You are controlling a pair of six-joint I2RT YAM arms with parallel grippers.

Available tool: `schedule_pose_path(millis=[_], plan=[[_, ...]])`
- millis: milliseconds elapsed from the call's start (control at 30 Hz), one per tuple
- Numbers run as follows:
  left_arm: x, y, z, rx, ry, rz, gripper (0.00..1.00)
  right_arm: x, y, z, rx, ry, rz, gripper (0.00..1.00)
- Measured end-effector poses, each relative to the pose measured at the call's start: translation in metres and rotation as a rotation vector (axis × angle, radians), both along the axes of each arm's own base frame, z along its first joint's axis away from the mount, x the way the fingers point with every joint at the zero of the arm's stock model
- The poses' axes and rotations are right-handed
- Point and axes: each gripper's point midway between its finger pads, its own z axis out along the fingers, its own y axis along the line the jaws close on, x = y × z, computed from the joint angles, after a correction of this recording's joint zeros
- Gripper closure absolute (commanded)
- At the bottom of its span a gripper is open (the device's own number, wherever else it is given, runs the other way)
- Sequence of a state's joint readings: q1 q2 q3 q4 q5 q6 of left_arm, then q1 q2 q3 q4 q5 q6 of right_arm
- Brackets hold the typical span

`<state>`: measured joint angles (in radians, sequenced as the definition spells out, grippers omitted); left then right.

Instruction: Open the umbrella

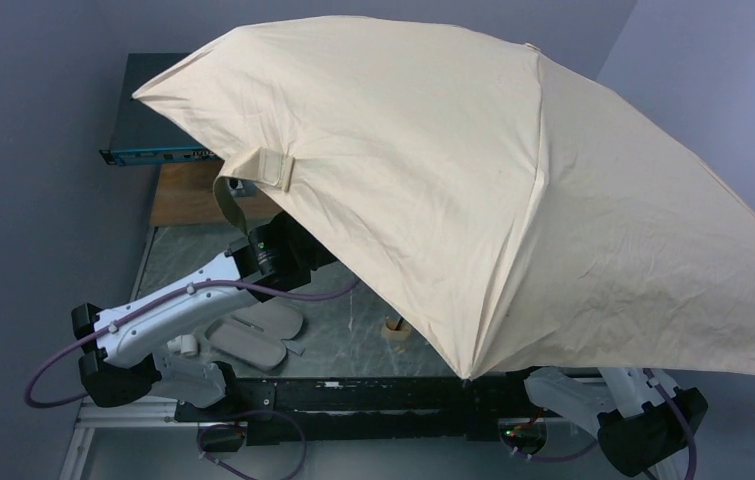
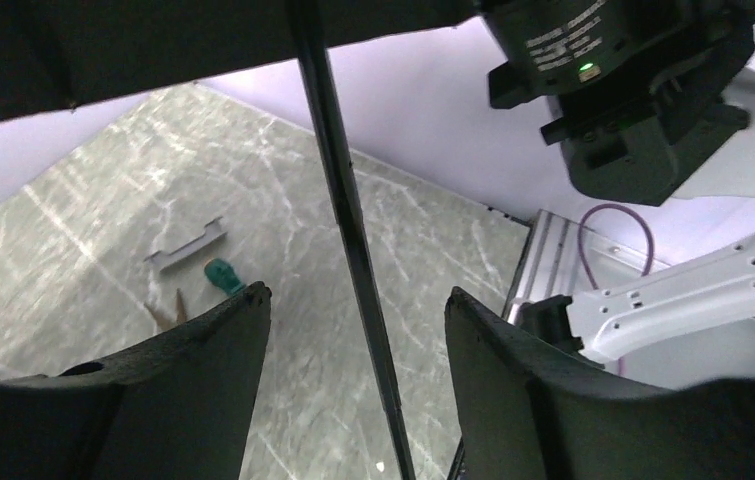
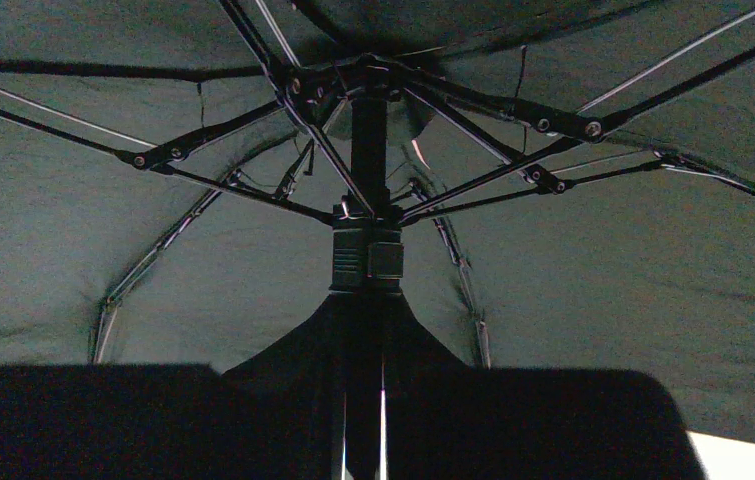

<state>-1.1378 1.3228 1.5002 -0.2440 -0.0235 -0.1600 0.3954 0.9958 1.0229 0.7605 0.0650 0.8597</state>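
Note:
The robot's right gripper will next pull the black shaft [image 3: 365, 325] back toward the robot's base and let go of it, since the shaft stands between the gripper's fingers below the runner [image 3: 366, 255] and the ribs are spread.
The umbrella [image 1: 493, 190] is open, and its tan-beige canopy covers most of the top view. Its strap [image 1: 263, 172] hangs at the left edge. In the right wrist view I look up at the black shaft, runner [image 3: 366, 255] and spread ribs under the canopy. My right gripper [image 3: 363, 335] is shut on the shaft just below the runner; in the top view it is hidden under the canopy. My left gripper [image 2: 353, 295] is open, with a thin black umbrella rod [image 2: 338, 190] passing between its fingers [image 2: 203, 380] untouched. An open grey glasses case [image 1: 253, 335] lies on the table.
The grey marble table [image 1: 353, 340] carries a small tan object [image 1: 396, 330]; the left wrist view shows a grey clip [image 2: 185, 245] and a green piece [image 2: 223, 275]. A black box [image 1: 153, 120] and a wooden board [image 1: 193, 195] sit at the back left. The right arm [image 2: 653, 90] is close by.

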Motion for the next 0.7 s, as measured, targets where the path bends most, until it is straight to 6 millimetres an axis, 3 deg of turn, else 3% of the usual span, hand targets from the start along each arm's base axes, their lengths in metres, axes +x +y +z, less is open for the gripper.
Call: schedule_pose_path(millis=[333, 700], plan=[[-0.013, -0.004, 0.024, -0.143, 0.027, -0.286, 0.41, -0.006, 0.029, -0.009, -0.073, -0.023, 0.15, 1.0], [-0.033, -0.024, 0.021, -0.293, 0.144, -0.593, 0.48, -0.025, 0.039, -0.006, -0.052, -0.076, 0.269, 1.0]])
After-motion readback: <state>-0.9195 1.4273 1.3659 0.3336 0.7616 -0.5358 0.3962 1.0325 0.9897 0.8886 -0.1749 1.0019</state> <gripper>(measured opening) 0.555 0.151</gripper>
